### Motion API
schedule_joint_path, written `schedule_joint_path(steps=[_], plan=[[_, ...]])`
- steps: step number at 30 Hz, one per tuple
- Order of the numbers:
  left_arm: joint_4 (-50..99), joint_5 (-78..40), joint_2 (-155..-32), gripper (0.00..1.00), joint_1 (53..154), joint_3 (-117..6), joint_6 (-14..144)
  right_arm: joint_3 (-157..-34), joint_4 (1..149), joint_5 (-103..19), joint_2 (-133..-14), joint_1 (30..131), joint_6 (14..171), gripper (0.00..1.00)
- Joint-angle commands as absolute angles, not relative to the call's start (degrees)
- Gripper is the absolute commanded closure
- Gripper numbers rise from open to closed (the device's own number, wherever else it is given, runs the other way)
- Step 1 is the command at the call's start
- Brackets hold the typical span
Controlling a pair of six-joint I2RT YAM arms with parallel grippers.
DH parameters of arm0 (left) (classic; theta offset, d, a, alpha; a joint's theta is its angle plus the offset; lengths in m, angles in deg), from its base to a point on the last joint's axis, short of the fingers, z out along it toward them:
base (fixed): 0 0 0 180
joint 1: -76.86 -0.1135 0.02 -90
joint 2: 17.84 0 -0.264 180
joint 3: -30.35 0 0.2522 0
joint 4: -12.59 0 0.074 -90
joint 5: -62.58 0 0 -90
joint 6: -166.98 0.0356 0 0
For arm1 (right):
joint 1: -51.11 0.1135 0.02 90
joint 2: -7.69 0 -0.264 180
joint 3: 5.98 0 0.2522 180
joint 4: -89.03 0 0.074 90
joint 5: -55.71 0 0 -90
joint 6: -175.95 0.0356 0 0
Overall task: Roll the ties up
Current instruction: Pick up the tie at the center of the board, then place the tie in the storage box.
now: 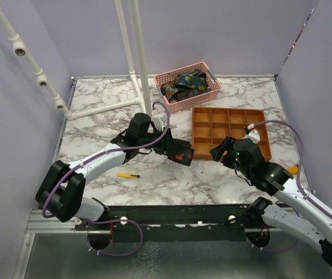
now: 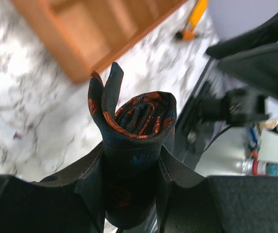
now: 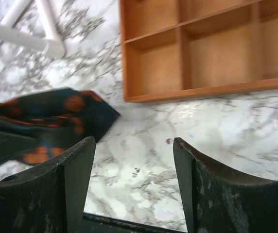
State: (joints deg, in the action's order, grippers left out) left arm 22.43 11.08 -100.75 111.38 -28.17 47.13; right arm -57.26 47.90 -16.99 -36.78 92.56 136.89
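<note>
I will next move my left gripper to the right in the top view, then down, to let go of the tie [image 2: 135,127] in the tray's nearest corner section, which is empty.
My left gripper [image 1: 177,151] is shut on a rolled tie [image 2: 135,127], dark navy with orange-red flowers, and holds it above the marble table just left of the orange divided tray [image 1: 230,131]. The roll's open end faces the left wrist camera, with a loose tail sticking up. The same tie [image 3: 51,124] shows at the left of the right wrist view. My right gripper [image 1: 219,150] is open and empty, low over the table by the tray's near edge [image 3: 197,92]. Several more ties [image 1: 183,85] lie piled in a pink basket [image 1: 204,97] at the back.
A white pipe stand [image 1: 132,52] rises at the back left, its foot on the table [image 3: 27,34]. A yellow-handled tool [image 1: 128,175] lies near the front left. An orange-handled tool [image 2: 196,17] lies by the right wall. Purple walls close in three sides.
</note>
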Motion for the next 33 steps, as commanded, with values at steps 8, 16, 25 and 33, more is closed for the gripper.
schedule_joint_path(steps=[8,16,25,33], plan=[[12.16,-0.94,-101.02,1.00,116.74,-43.65,27.04,-60.73,29.92,-0.85,-28.03,91.54,138.79,0.31],[9.64,-2.09,-115.82,1.00,121.00,-51.47,20.37,-60.58,26.30,-1.37,-22.21,91.54,141.44,0.31],[20.45,-4.56,-125.47,1.00,120.62,-57.86,23.17,-61.19,25.30,-2.68,-21.37,91.54,141.73,0.31],[31.60,-6.58,-130.10,1.00,120.01,-62.61,27.36,-60.95,25.69,-3.17,-20.52,91.54,141.37,0.31]])
